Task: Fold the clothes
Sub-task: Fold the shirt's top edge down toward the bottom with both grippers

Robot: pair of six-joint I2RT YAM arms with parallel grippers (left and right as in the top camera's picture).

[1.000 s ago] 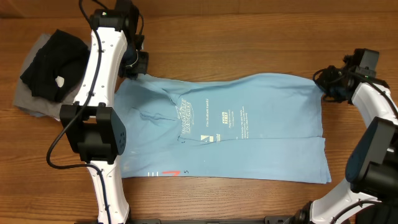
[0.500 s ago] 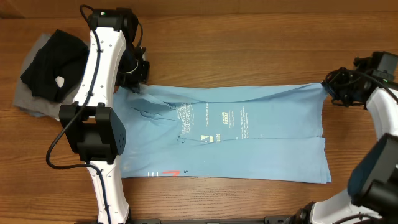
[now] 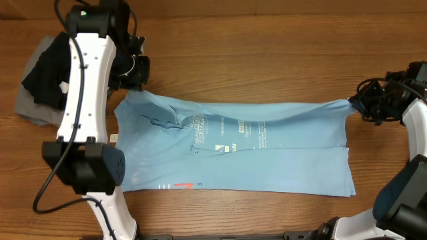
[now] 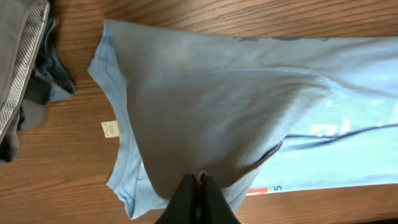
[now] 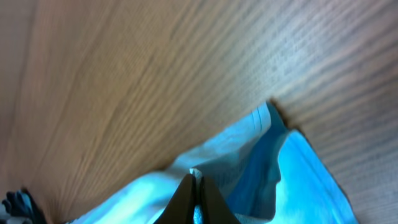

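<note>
The robot's right gripper will pull the raised corner back and down to the flat end of the T-shirt's near layer (image 3: 342, 152) (image 5: 311, 183) and let go there, because that end is below and back from the corner.
The clothes here are mainly a light blue T-shirt (image 3: 267, 157) with white lettering, lying lengthwise across the table. My left gripper (image 3: 129, 88) is shut on its far left corner and holds that corner up. In the left wrist view the fabric (image 4: 217, 93) hangs from the pinched jaws of the left gripper (image 4: 198, 182), and a small white tag (image 4: 110, 129) lies beside the shirt's edge. My right gripper (image 3: 353, 105) is shut on the far right corner. The right wrist view shows the right gripper (image 5: 194, 177) pinching a fold of blue cloth (image 5: 298, 180). The far edge is stretched between both grippers.
A pile of black and grey garments (image 3: 43, 77) sits at the table's far left, close behind the left arm, and shows again as the grey garment (image 4: 18, 68) at the left of the left wrist view. Bare wooden table (image 3: 267, 47) lies beyond the shirt.
Both grippers have moved apart, left one leftward and right one rightward. The shirt's far edge has been pulled taut and drawn towards the near side.
</note>
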